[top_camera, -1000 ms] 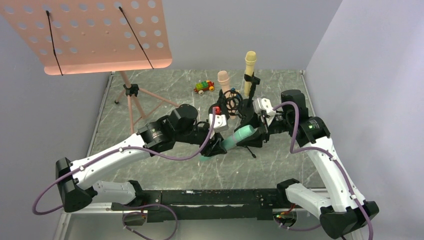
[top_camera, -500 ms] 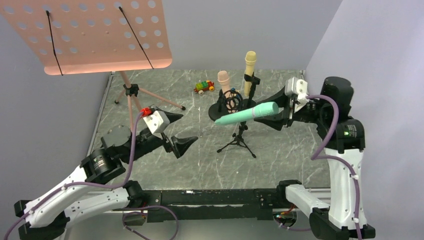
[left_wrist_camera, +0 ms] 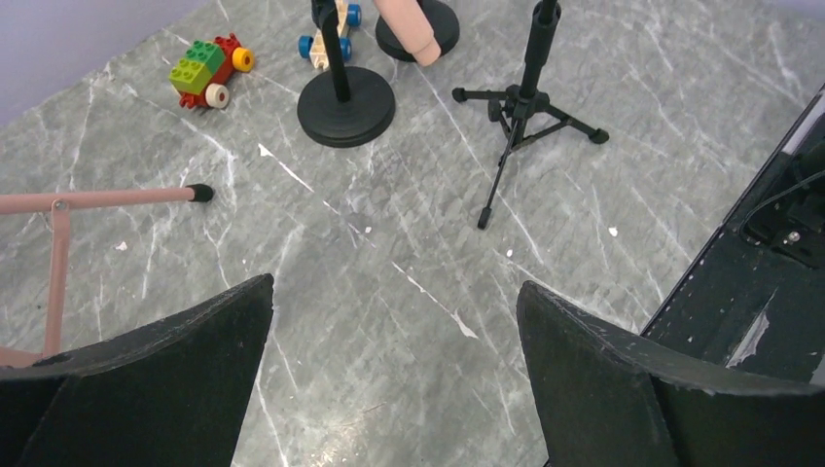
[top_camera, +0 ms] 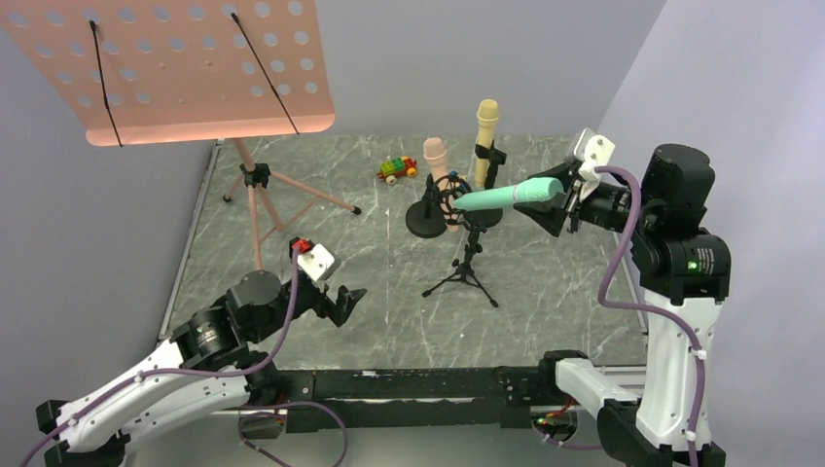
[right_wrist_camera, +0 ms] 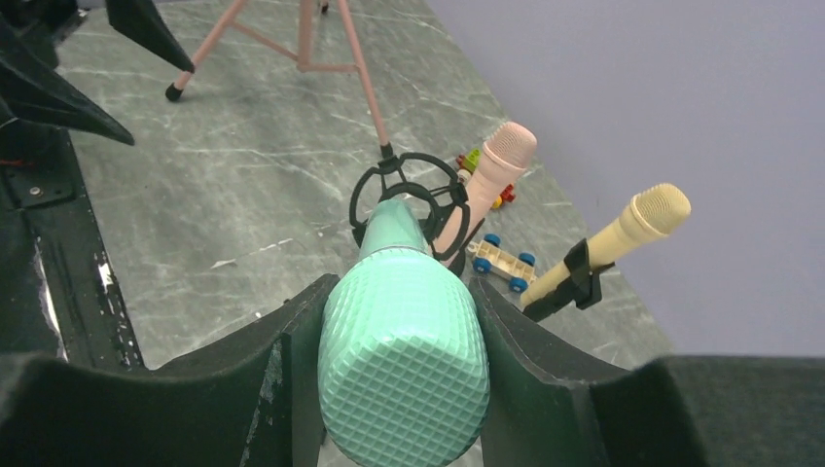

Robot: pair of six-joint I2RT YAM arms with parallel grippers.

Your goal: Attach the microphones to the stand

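Observation:
The mint-green microphone's tail points to the left in the top view, toward the black ring mount (top_camera: 451,191) (right_wrist_camera: 409,190), so the right gripper will push that way and release.
My right gripper (top_camera: 553,199) (right_wrist_camera: 404,292) is shut on the head of the mint-green microphone (top_camera: 501,196) (right_wrist_camera: 404,360) and holds it level in the air. Its tail end points left at the black ring mount (top_camera: 451,191) (right_wrist_camera: 409,190) on top of the tripod stand (top_camera: 468,265) (left_wrist_camera: 525,107); I cannot tell whether the tail is inside the ring. The peach-pink microphone (top_camera: 435,156) (right_wrist_camera: 491,180) leans on a round-base stand (top_camera: 424,224) (left_wrist_camera: 345,97). In a clip on another stand, the pale yellow microphone (top_camera: 485,131) (right_wrist_camera: 623,233) stands upright. My left gripper (top_camera: 340,297) (left_wrist_camera: 394,321) is open over bare table at the near left.
A peach music stand's perforated desk (top_camera: 175,68) hangs over the far left, its tripod legs (top_camera: 258,195) (left_wrist_camera: 97,199) on the table. A brick toy car (top_camera: 397,168) (left_wrist_camera: 209,70) and a blue-wheeled one (right_wrist_camera: 501,263) lie near the stands.
The left gripper has opened, let go of the mint-green microphone and pulled back to the near left. The right arm has lifted the microphone up and away, level with the ring mount.

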